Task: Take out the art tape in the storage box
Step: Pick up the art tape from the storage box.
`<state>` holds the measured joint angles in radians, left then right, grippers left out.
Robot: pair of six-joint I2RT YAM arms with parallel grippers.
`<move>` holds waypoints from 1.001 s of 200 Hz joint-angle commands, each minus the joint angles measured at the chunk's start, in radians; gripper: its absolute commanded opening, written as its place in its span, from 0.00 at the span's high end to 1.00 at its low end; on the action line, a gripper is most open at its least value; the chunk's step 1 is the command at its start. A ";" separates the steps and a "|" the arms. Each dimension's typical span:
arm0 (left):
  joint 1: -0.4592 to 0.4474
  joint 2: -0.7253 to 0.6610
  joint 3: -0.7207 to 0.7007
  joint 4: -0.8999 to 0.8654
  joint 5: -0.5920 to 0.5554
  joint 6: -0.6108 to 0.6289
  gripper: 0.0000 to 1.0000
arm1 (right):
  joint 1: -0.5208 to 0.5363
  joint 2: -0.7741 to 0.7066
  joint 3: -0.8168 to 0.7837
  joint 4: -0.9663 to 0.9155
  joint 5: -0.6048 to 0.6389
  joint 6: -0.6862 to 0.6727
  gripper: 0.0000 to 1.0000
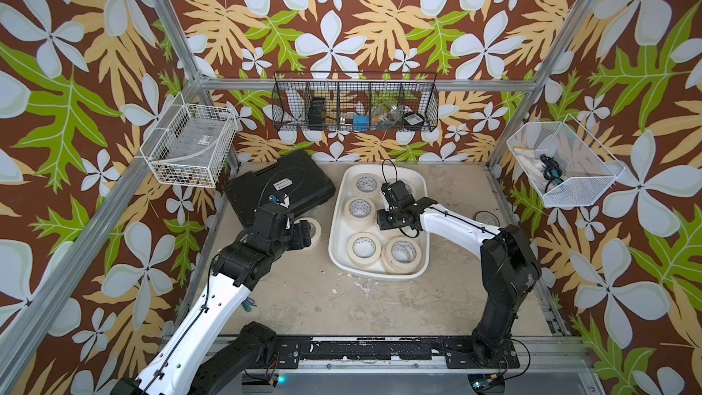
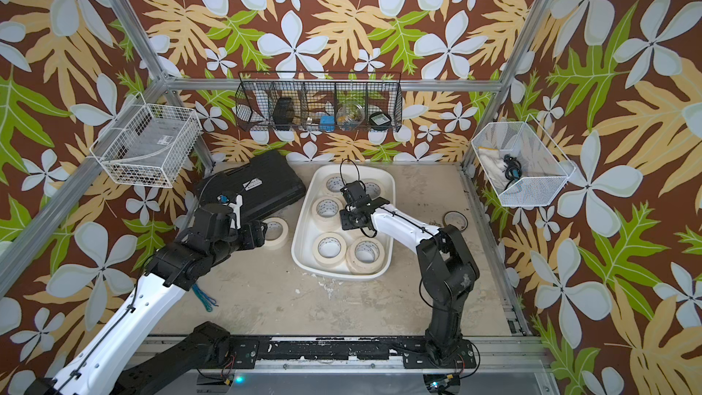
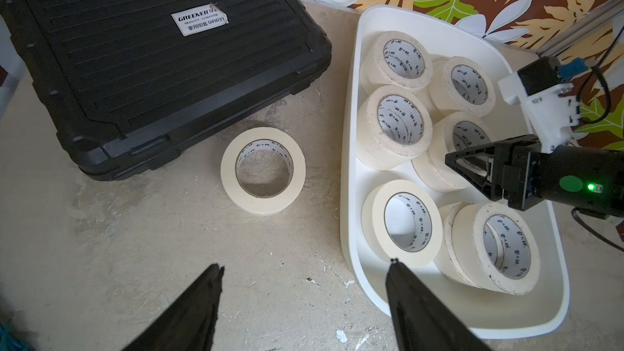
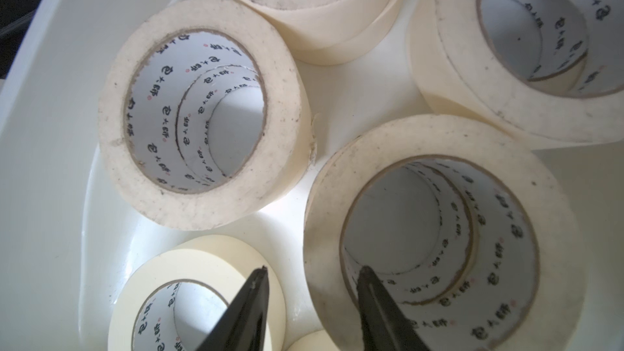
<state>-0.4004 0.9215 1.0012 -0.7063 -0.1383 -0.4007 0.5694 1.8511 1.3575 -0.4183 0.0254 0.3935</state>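
My right gripper's open fingers already straddle the stacked roll's side [image 4: 330, 291], one inside the roll's core. So my right gripper lowers a little over that side and closes next.
The white storage box [image 1: 335, 222] [image 3: 347, 163] sits mid-table and holds several cream art tape rolls [image 1: 364, 248] [image 3: 395, 123], some stacked in twos. One more roll [image 3: 263, 170] [image 2: 276, 232] lies flat on the table between the box and the black case. My left gripper [image 3: 304, 265] hangs open just in front of that roll, with nothing between its fingers. My right gripper [image 4: 314, 270] is down inside the box, open. One finger is inside the core of a stacked roll [image 4: 435, 231] and the other is outside its wall, apart from it.
A black ribbed case [image 1: 281, 188] lies at the back left, close to the loose roll. White wire baskets [image 1: 186, 146] [image 1: 562, 165] hang on the side walls and a black one [image 1: 353, 108] on the back wall. A small roll of dark tape [image 1: 486, 217] lies right of the box.
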 commanded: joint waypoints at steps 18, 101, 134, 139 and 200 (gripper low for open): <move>0.000 -0.002 -0.005 0.003 0.013 -0.006 0.20 | 0.000 0.039 0.027 -0.014 0.055 0.001 0.52; 0.000 0.003 -0.012 -0.002 0.006 -0.001 0.20 | 0.000 0.097 0.066 -0.026 0.066 0.005 0.57; 0.000 0.005 -0.016 -0.004 0.008 -0.001 0.20 | 0.000 0.102 0.064 -0.026 0.073 -0.001 0.59; 0.000 0.005 -0.018 -0.003 0.006 -0.002 0.20 | 0.000 0.103 0.064 -0.026 0.075 -0.001 0.60; 0.000 0.013 -0.034 0.005 0.018 -0.016 0.20 | 0.004 0.069 0.061 -0.047 0.070 -0.025 0.72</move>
<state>-0.4004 0.9314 0.9730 -0.7063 -0.1272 -0.4099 0.5690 1.9457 1.4178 -0.4366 0.0841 0.3859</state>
